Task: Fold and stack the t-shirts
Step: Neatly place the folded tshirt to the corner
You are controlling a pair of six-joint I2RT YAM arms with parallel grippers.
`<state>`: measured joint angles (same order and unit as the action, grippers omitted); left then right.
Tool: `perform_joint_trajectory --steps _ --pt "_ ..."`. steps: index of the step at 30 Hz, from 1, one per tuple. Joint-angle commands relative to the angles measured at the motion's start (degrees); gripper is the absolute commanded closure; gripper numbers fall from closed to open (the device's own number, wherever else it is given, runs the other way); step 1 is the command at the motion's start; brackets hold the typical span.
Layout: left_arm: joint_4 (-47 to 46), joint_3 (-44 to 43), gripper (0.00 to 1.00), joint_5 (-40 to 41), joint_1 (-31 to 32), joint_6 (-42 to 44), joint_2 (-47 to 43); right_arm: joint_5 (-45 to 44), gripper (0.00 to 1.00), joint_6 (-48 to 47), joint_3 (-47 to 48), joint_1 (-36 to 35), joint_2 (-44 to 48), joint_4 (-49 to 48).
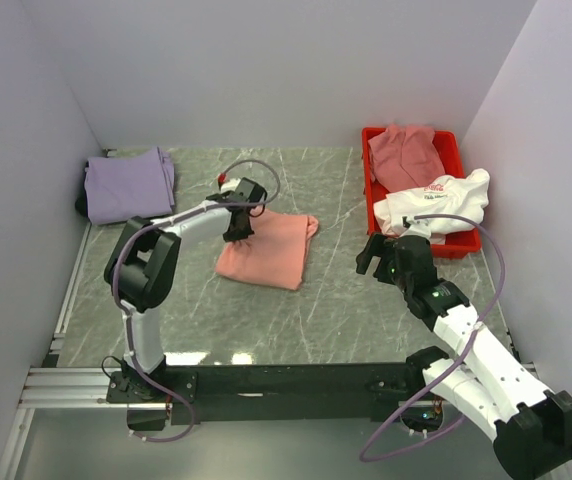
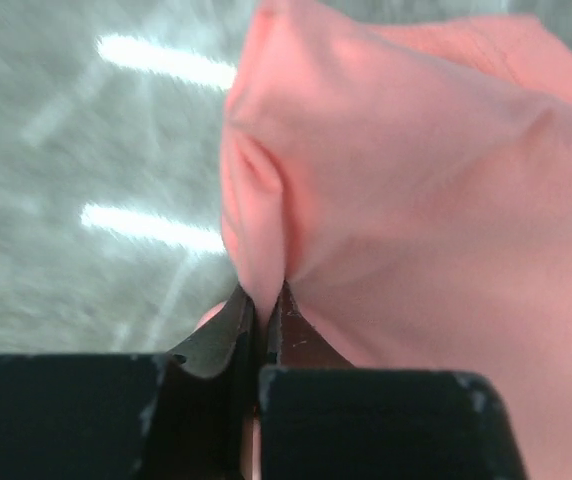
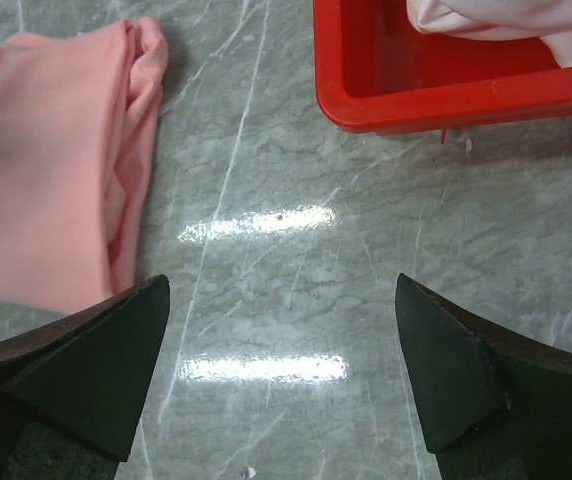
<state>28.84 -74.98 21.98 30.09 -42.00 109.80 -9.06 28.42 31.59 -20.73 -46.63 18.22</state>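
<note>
The lavender t-shirt already lies folded flat. So my left gripper next rises, carries the pink cloth outward over it, lowers to the lavender t-shirt's wall-side edge (image 1: 94, 178) and releases.
A folded salmon-pink t-shirt (image 1: 271, 250) lies in the middle of the marble table. My left gripper (image 1: 236, 228) sits at its far left edge, shut on a pinched fold of that pink cloth (image 2: 262, 215). The lavender t-shirt (image 1: 128, 184) lies folded at the back left. A dusty rose t-shirt (image 1: 406, 155) and a white t-shirt with red print (image 1: 436, 203) rest in and over the red bin (image 1: 456, 245). My right gripper (image 1: 378, 255) hovers open over bare table (image 3: 286, 330), right of the salmon-pink t-shirt (image 3: 46, 170) and near the bin (image 3: 436, 95).
White walls close in the table on the left, back and right. The red bin stands at the back right, with the white shirt draped over its right rim. The arm bases and a black rail line the near edge.
</note>
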Motion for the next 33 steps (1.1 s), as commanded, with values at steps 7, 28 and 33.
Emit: perform_joint_trajectory --steps 7,28,33 --pt "2.2 -12.64 0.99 18.16 -7.4 10.52 2.0 -0.26 0.0 -1.18 1.63 0.43 -0.39 -1.52" --pt "-20.73 -16.6 0.99 28.9 -19.63 40.4 0.24 -1.84 0.0 -1.18 2.95 0.52 -2.67 -0.29" --pt "-21.55 -20.64 0.99 29.79 -20.59 45.95 1.21 -2.1 0.0 -1.27 2.95 0.52 -2.85 -0.46"
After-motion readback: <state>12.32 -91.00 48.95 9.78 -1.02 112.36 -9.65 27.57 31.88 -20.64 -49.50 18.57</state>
